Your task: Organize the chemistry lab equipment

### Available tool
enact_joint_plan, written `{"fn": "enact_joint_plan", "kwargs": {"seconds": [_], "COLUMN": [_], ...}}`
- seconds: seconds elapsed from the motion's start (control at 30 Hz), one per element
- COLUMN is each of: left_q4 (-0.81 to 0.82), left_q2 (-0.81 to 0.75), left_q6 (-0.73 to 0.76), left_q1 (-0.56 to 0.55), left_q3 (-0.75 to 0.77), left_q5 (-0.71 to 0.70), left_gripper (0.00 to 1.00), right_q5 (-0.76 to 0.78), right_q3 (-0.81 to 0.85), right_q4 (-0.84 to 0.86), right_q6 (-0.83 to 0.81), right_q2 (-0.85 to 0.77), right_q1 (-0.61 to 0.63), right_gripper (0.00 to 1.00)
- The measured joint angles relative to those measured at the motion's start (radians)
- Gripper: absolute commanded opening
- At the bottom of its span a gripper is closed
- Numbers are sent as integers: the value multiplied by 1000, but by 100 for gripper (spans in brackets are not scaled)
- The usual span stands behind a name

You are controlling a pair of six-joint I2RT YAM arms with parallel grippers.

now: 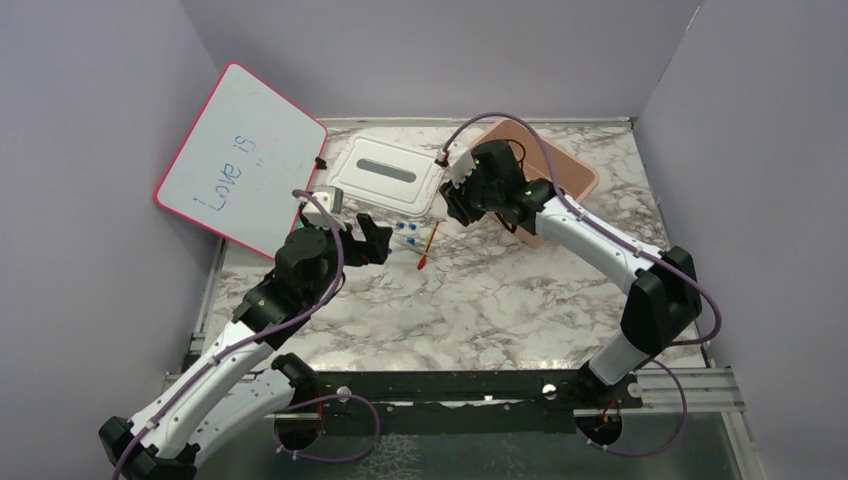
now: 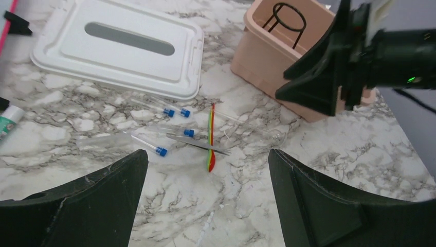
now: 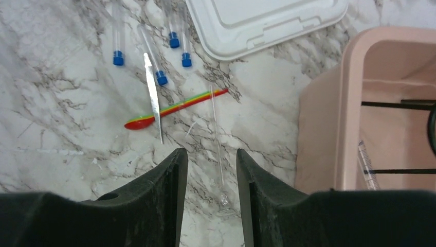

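Note:
My right gripper is still higher than the thin glass dropper's shaft (image 3: pixel 221 178). It will lower first to get onto it, just short of the dropper's bulb end.
Several clear glass tubes with blue caps (image 2: pixel 162 152) (image 3: pixel 162 78) lie on the marble beside metal tweezers (image 3: pixel 152 98) (image 2: pixel 200 144) and a red-tipped rainbow stick (image 3: pixel 175 109) (image 2: pixel 211 139) (image 1: pixel 428 250). A thin glass dropper (image 3: pixel 216 134) lies straight under my right gripper (image 3: pixel 211 153) (image 1: pixel 452 205), which hangs open above it, its bulb end showing between the jaws. The black wire ring stand (image 2: pixel 288 20) (image 3: pixel 396 105) sits inside the pink bin (image 2: pixel 257 56) (image 3: pixel 319 128). My left gripper (image 2: pixel 206 153) (image 1: pixel 372 240) is wide open and empty, just short of the stick.
A white lid (image 1: pixel 385 172) (image 2: pixel 118 46) lies flat behind the tubes. The pink-framed whiteboard (image 1: pixel 240 155) leans at the back left. A marker (image 2: pixel 7 121) lies at the left. A graduated tube (image 3: pixel 367 164) rests in the bin. My right arm covers part of the bin (image 1: pixel 575 170).

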Motion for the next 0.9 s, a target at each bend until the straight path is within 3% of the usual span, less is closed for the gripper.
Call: {"fn": "enact_joint_plan", "kwargs": {"seconds": [0.43,0.9], "left_q4": [-21,-28], "left_q2": [-78,-67], "left_q6": [40,48], "left_q1": [-1,-1], "left_q3": [21,18], "left_q5": [-56,-56], "left_gripper": [90,91], "right_q5": [132,118], "right_q3": [-36,39], "right_q4": [1,-45], "right_q6": [103,57], "right_q2": [292,396], "right_q1": [3,3], "right_gripper": [44,31]}}
